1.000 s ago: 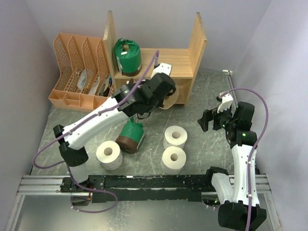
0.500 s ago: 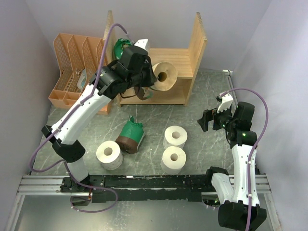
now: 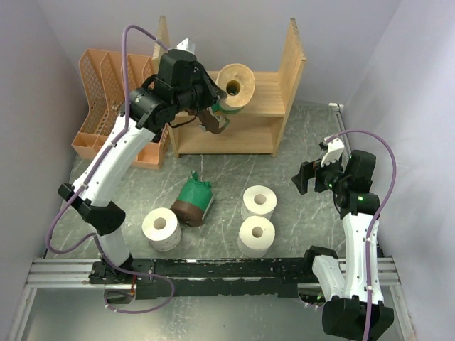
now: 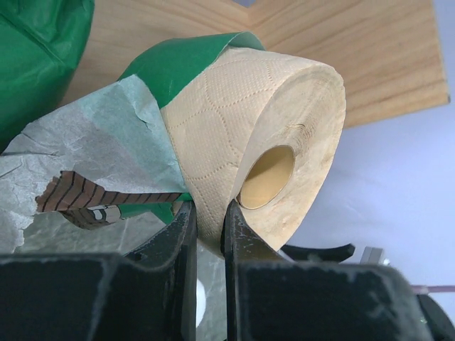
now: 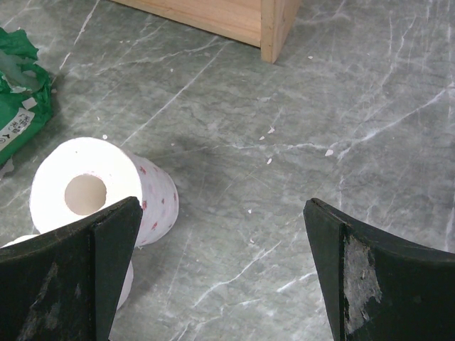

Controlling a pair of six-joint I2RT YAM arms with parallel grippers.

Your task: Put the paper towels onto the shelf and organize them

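Next, my left gripper moves outward, lowers the cream roll and lets go, since the shelf's top board [image 4: 153, 28], clear beside the green wrapped roll [image 4: 35, 50], is below and outward.
My left gripper [image 3: 225, 98] is shut on the wall of a cream paper towel roll [image 3: 237, 84], one finger inside the hollow core. It holds the roll just above the top board of the wooden shelf [image 3: 269, 101]. In the left wrist view the cream roll [image 4: 234, 135] has torn green wrap on it, and my gripper [image 4: 207, 217] pinches its lower edge. A green wrapped roll [image 4: 35, 50] sits on the shelf beside it. On the table lie a green and brown wrapped roll [image 3: 193, 201] and three white rolls [image 3: 161, 227] [image 3: 258, 202] [image 3: 257, 234]. My right gripper [image 3: 311, 177] is open and empty.
An orange lattice file rack [image 3: 114, 106] stands left of the shelf. In the right wrist view, my open gripper [image 5: 222, 206] hovers over grey marble table, with a white red-dotted roll [image 5: 99, 192], the green wrapped roll [image 5: 18, 106] and the shelf's corner post [image 5: 274, 25] ahead.
My left arm has lifted the cream roll from in front of the lower shelf opening up to above the top board. The right arm has not moved.
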